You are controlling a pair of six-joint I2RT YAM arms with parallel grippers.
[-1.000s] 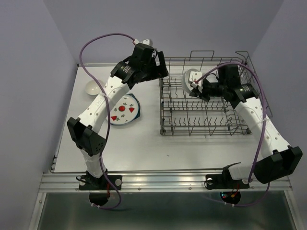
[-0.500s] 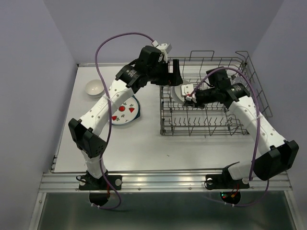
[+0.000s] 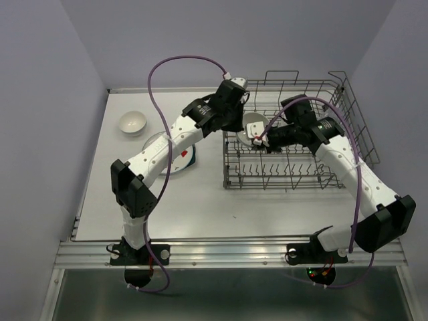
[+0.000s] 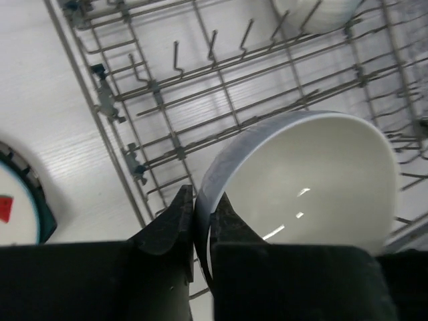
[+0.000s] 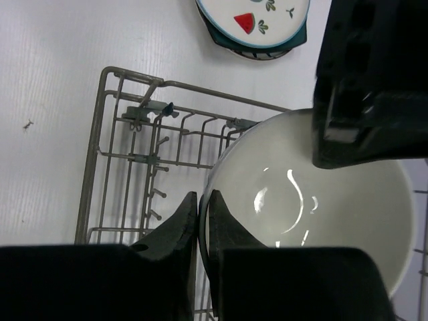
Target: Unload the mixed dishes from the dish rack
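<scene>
The robot's left gripper will next take the small bowl to the left in the top view and then lower it into the empty standing white bowl.
A small white bowl (image 3: pixel 253 125) hangs over the left end of the grey wire dish rack (image 3: pixel 287 170), and both grippers hold it. My left gripper (image 3: pixel 243 120) is shut on one side of its rim, seen close in the left wrist view with the bowl (image 4: pixel 307 174) between the fingers (image 4: pixel 175 217). My right gripper (image 3: pixel 265 135) is shut on the opposite rim of the same bowl (image 5: pixel 294 200). Another white bowl (image 4: pixel 314 10) sits deeper in the rack (image 4: pixel 221 87).
The strawberry plate (image 5: pixel 254 17) lies on the teal plate (image 5: pixel 224 37) on the table left of the rack (image 5: pixel 134 134); the left arm partly covers them from above. A further white bowl (image 3: pixel 132 122) stands at the table's far left.
My left gripper moved right to the bowl and closed on its rim. The right gripper brought the bowl slightly left, still gripping it.
</scene>
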